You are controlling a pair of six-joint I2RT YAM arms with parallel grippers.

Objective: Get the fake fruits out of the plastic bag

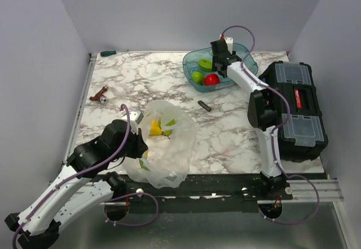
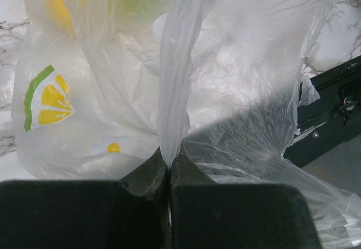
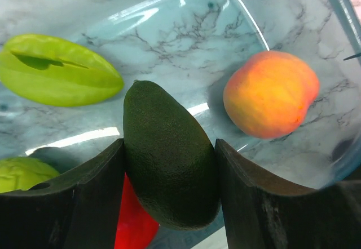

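I should lower the avocado-shaped fruit into the gap between the peach-like ball and the red fruit point(image 3: 132, 221) next. Then my right gripper should open.
The plastic bag point(image 1: 169, 142) with lemon-slice print lies crumpled at the table's front edge. My left gripper point(image 1: 141, 145) is shut on a bunched fold of it point(image 2: 175, 91), the jaws point(image 2: 169, 160) pressed together. A yellow fake fruit point(image 1: 154, 127) shows through the bag. My right gripper point(image 1: 219, 67) hangs over the teal tub point(image 1: 189, 57), shut on a dark green avocado-shaped fruit point(image 3: 163, 119) between its fingers point(image 3: 96, 176). In the tub point(image 3: 169, 23) lie a light green star-shaped fruit point(image 3: 56, 74), a red fruit point(image 3: 132, 221) and another green one point(image 3: 22, 173).
An orange peach-like ball point(image 3: 271, 94) also sits in the tub. A black toolbox point(image 1: 296, 108) stands at the right. A small dark bit point(image 1: 205, 105) lies mid-table, a brown tool point(image 1: 100, 96) at the left and a green screwdriver point(image 1: 107, 52) at the back.
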